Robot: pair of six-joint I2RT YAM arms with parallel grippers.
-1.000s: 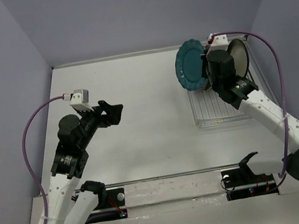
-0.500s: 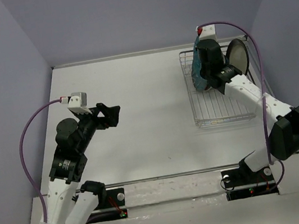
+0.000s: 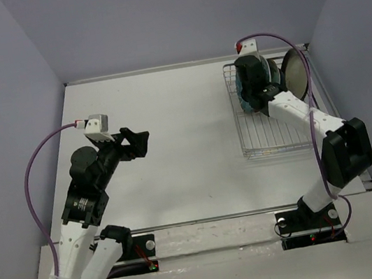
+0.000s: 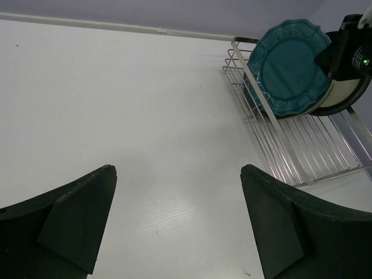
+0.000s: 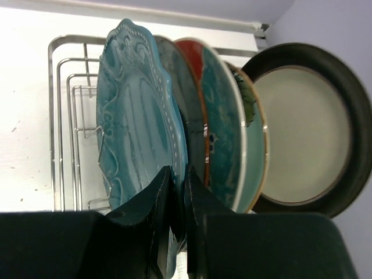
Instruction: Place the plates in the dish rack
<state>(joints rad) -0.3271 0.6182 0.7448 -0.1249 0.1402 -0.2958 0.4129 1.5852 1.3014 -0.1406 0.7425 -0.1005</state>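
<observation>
I should lower my right gripper next, set the plate into the rack slot (image 3: 245, 107) (image 5: 107, 185) below it, and let go of the plate's rim. The teal scalloped plate is standing on edge.
The silver wire dish rack (image 3: 276, 129) stands at the right rear of the table. My right gripper (image 5: 178, 177) is shut on the rim of the teal scalloped plate (image 5: 136, 122), which stands on edge in the rack. Behind it stand a dark plate, the red-rimmed teal plate (image 5: 218, 116), another teal plate and the brown-rimmed cream plate (image 5: 305, 131). In the top view the right arm hides most of the plates (image 3: 244, 95). My left gripper (image 4: 177, 218) is open and empty above bare table, left of centre; the teal scalloped plate (image 4: 290, 67) and rack (image 4: 302, 145) show far right in the left wrist view.
The rack's near rows of tines (image 3: 274, 136) hold nothing. Pale lavender walls close in the table at the back and sides. A clear rail (image 3: 220, 219) runs across the near edge by the arm bases.
My right gripper has turned the teal scalloped plate from face-on to edge-on and brought it right and down into the rack beside the other plates. The left arm has barely moved.
</observation>
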